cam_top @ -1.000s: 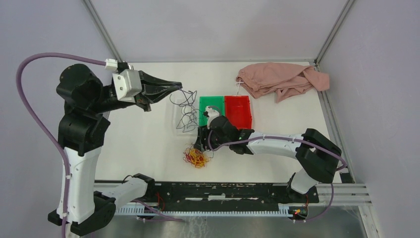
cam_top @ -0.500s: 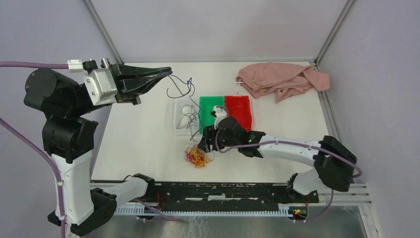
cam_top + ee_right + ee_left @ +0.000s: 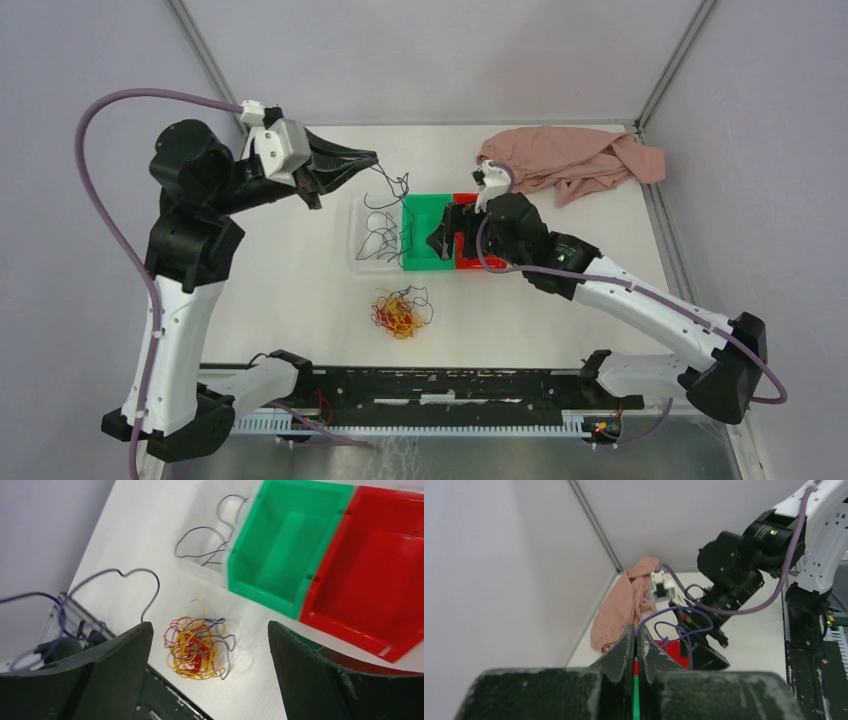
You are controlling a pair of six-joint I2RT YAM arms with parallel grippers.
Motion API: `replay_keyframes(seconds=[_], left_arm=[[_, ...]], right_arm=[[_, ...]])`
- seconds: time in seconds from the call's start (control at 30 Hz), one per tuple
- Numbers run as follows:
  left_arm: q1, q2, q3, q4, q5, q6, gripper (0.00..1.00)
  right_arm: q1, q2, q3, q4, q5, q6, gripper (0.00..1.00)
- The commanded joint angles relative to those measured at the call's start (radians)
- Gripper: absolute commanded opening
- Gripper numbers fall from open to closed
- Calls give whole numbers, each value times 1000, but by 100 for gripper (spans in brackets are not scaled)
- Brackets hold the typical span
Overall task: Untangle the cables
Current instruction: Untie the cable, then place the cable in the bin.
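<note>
My left gripper moves down over the clear tray (image 3: 358,212) next, tilts its fingers down and releases the purple cable, as other dark cables already lie inside.
The cables lie partly in a fist-sized tangle (image 3: 400,312) of red, yellow-orange and dark strands on the white table; the right wrist view shows the tangle (image 3: 197,647) far below. My left gripper (image 3: 371,160) is raised at the back left, shut on one dark purple strand (image 3: 392,186). That strand (image 3: 680,625) loops out from the shut fingertips (image 3: 628,631). More dark strands (image 3: 380,238) lie in a clear tray (image 3: 358,212). My right gripper (image 3: 446,240) hangs open above the bins, holding nothing; in its own view the gripper (image 3: 209,628) stands high over the tangle.
A green bin (image 3: 428,212) and a red bin (image 3: 492,236) stand side by side behind the tangle, next to the clear tray. A pink cloth (image 3: 565,160) lies at the back right corner. Metal frame posts line the walls.
My right gripper has lifted off the tangle, opened wider, and moved back over the bins. The left gripper swung left, then right again, with the purple strand dangling from it.
</note>
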Motion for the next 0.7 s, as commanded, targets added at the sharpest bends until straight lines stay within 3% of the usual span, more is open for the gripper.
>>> replay_keyframes(seconds=[0.0,0.67], left_arm=[[-3,-14,-98,20,-80,67,3],[-4,-18,-412,87,-413,382,3]], right_arm=[[-86,-25,63,-106,44,-39,91],[-157,1,14,-126,73,-55,89]])
